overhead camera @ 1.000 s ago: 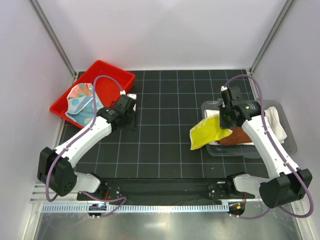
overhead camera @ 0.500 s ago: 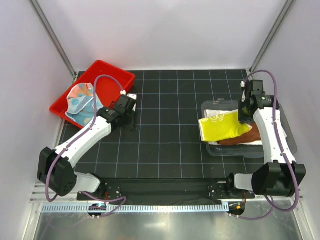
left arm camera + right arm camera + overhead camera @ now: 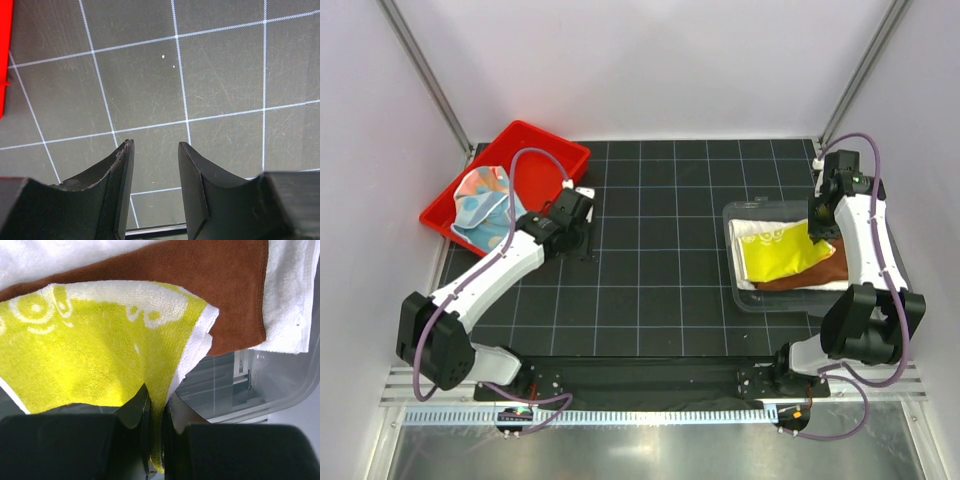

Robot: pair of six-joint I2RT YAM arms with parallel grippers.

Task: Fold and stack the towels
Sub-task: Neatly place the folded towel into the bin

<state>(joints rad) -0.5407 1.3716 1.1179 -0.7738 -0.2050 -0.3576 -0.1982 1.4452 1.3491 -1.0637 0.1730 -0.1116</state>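
The robot will next use its right gripper to pull the fold of the yellow-green towel outward toward the bare end (image 3: 835, 263) (image 3: 236, 314) of the brown towel, and then let go of it.
My right gripper (image 3: 816, 229) (image 3: 158, 401) is shut on a fold of the yellow-green towel (image 3: 775, 256) (image 3: 95, 345), which is spread over the brown towel (image 3: 812, 279) (image 3: 210, 275) and the white towel (image 3: 752, 224) (image 3: 290, 300) inside the clear bin (image 3: 760, 301). A light-blue multicoloured towel (image 3: 478, 203) lies crumpled in the red tray (image 3: 548, 158) at the back left. My left gripper (image 3: 582, 236) (image 3: 156, 150) hangs open over the bare black grid mat, nothing between its fingers.
The black grid mat (image 3: 650, 270) covers the table between tray and bin. The red tray's edge (image 3: 4, 60) shows at the left of the left wrist view. White walls enclose the cell on three sides. The bin's clear wall (image 3: 280, 390) lies right of my right fingers.
My right arm swung right and back, carrying the yellow-green towel from over the mat's edge onto the stack in the bin. The left arm has not moved.
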